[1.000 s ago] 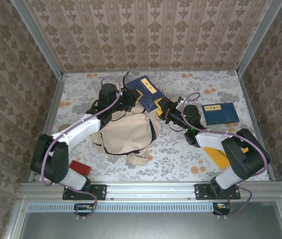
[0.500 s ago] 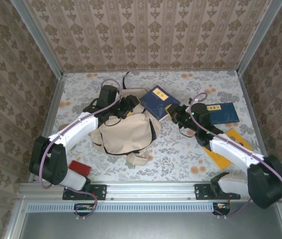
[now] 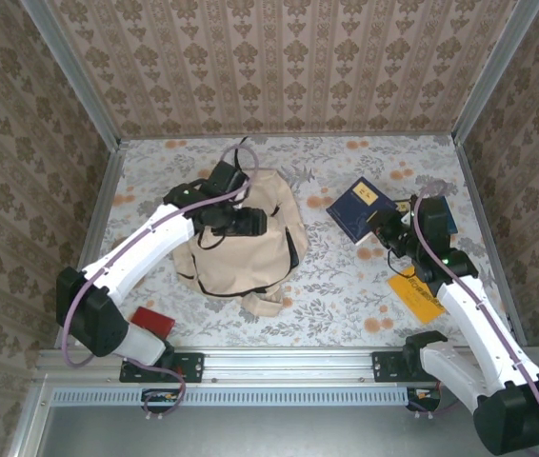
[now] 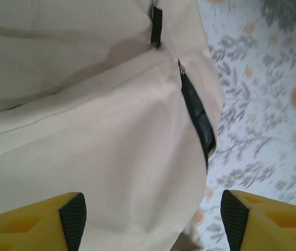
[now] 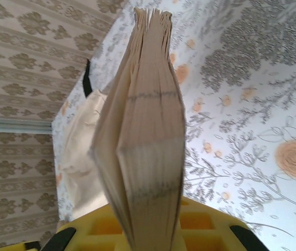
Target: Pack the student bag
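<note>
I will next move my left gripper back and down onto the cream fabric beside the dark zipper opening, below and back of its open fingers.
The student bag [image 3: 250, 252], a cream fabric backpack with dark zipper lines, lies slumped left of the table's middle. My left gripper [image 3: 239, 221] hovers over its upper part, open, with bare fabric [image 4: 111, 157] between the fingers [image 4: 72, 219] and nothing held. A dark zipper opening [image 4: 197, 117] runs along the bag's right side. My right gripper [image 3: 390, 231] is shut on a blue book [image 3: 360, 207], held off the table to the bag's right. In the right wrist view the book's page edges [image 5: 148, 130] stand upright between the jaws, with the bag [image 5: 82, 151] behind.
An orange book [image 3: 416, 296] lies on the floral table under my right forearm. A red object [image 3: 152, 321] sits by the left arm's base. Patterned walls close in the table on three sides. Open tabletop [image 3: 341, 276] lies between bag and book.
My left gripper let go, opened, and shifted over the bag. My right gripper carried the blue book from the bag's top edge away to the right.
</note>
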Robot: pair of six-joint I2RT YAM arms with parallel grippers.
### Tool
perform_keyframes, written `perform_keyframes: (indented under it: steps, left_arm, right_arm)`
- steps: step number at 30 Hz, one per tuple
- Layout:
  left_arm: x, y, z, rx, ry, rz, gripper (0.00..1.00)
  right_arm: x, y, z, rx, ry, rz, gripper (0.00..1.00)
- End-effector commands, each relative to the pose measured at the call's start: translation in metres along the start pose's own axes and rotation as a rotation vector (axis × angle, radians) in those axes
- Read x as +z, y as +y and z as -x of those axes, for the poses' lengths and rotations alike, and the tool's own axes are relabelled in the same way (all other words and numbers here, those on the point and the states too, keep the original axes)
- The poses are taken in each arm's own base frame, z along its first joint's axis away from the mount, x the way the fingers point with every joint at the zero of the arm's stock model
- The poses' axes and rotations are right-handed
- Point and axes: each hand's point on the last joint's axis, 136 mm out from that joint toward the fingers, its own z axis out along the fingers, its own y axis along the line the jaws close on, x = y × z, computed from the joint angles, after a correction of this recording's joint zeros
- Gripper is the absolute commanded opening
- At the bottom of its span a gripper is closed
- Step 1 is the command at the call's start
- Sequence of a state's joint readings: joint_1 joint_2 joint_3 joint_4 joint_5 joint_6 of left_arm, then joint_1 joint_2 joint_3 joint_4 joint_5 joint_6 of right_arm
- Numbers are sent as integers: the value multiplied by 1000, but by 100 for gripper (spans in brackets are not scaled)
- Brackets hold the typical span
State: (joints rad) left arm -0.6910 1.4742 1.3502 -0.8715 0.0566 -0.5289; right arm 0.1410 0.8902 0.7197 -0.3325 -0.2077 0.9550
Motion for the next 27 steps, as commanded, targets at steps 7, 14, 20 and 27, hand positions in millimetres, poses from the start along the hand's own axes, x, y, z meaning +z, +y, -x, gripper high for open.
perform_keyframes:
  steps: [7, 14, 20, 27]
  left_arm:
    - [37, 13, -47, 214, 218, 184, 72]
    - [69, -7, -75, 305, 390, 81, 69]
    - [84, 1, -81, 329, 440, 123, 69]
    - [101, 15, -71, 352, 417, 225, 53]
  right_arm:
    - [0, -4, 2, -16, 8, -41, 14]
    - [0, -13, -2, -15, 16, -73, 14]
    - [1, -18, -4, -7, 19, -84, 14]
    - [3, -21, -5, -1, 25, -90, 14]
